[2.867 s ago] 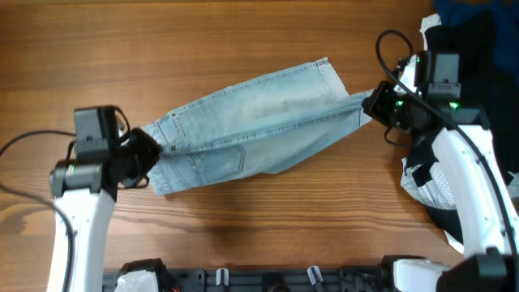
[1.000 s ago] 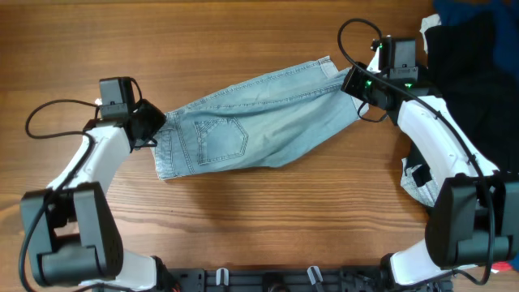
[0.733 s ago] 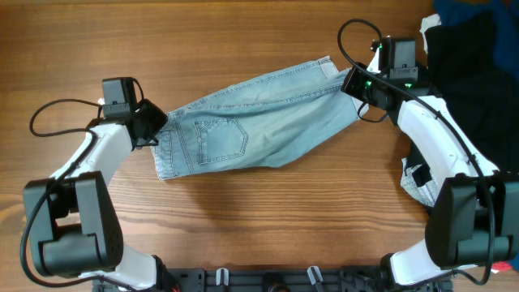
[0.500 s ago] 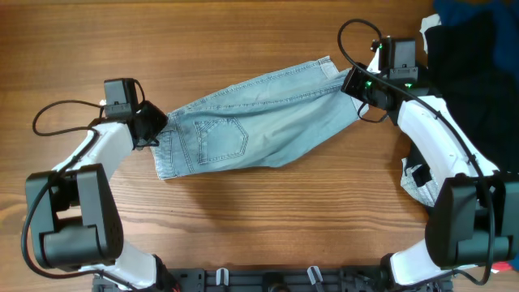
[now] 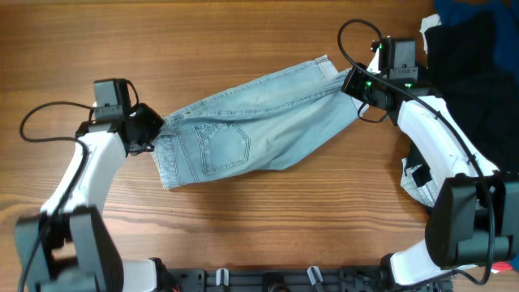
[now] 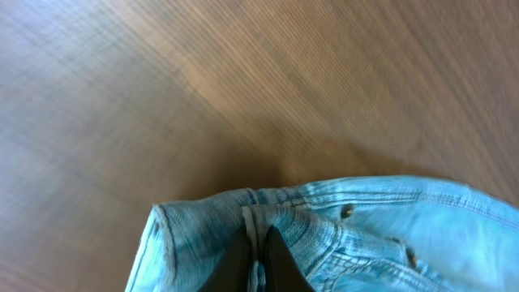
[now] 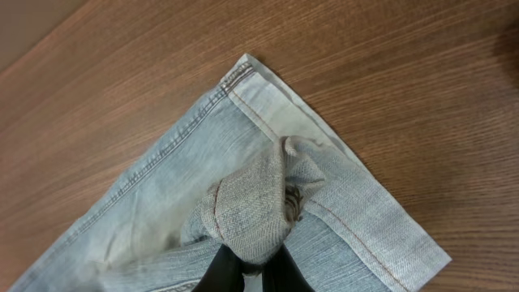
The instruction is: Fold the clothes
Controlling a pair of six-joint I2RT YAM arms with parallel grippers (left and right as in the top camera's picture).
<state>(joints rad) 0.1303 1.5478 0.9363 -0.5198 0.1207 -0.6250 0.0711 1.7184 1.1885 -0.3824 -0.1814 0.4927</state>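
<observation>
The flat hem's far corner point(image 7: 246, 71) lies uncovered, so the robot's right hand needs to carry the bunched hem point(image 7: 251, 215) outward toward it next and let go there.
The pale blue jeans point(image 5: 251, 126) lie folded lengthwise across the middle of the table, back pocket point(image 5: 220, 148) facing up. My left gripper point(image 5: 152, 128) is shut on the waistband end point(image 6: 324, 223), its dark fingers point(image 6: 280, 264) pinching the band's seam. At the far right, my right gripper point(image 5: 354, 84) is shut on a bunched hem point(image 7: 251, 215) of the leg ends. The other hem point(image 7: 340, 162) lies flat beside it on the wood.
A black garment point(image 5: 470, 57) is piled at the right edge, with dark blue cloth point(image 5: 474, 10) behind it and a white patterned piece point(image 5: 430, 182) under the right arm. A black rail point(image 5: 268, 280) runs along the near table edge.
My left gripper has stayed shut on the waistband and moved it down and away from the front; the waistband end has shifted and wrinkled. The right arm has moved down and to the left.
</observation>
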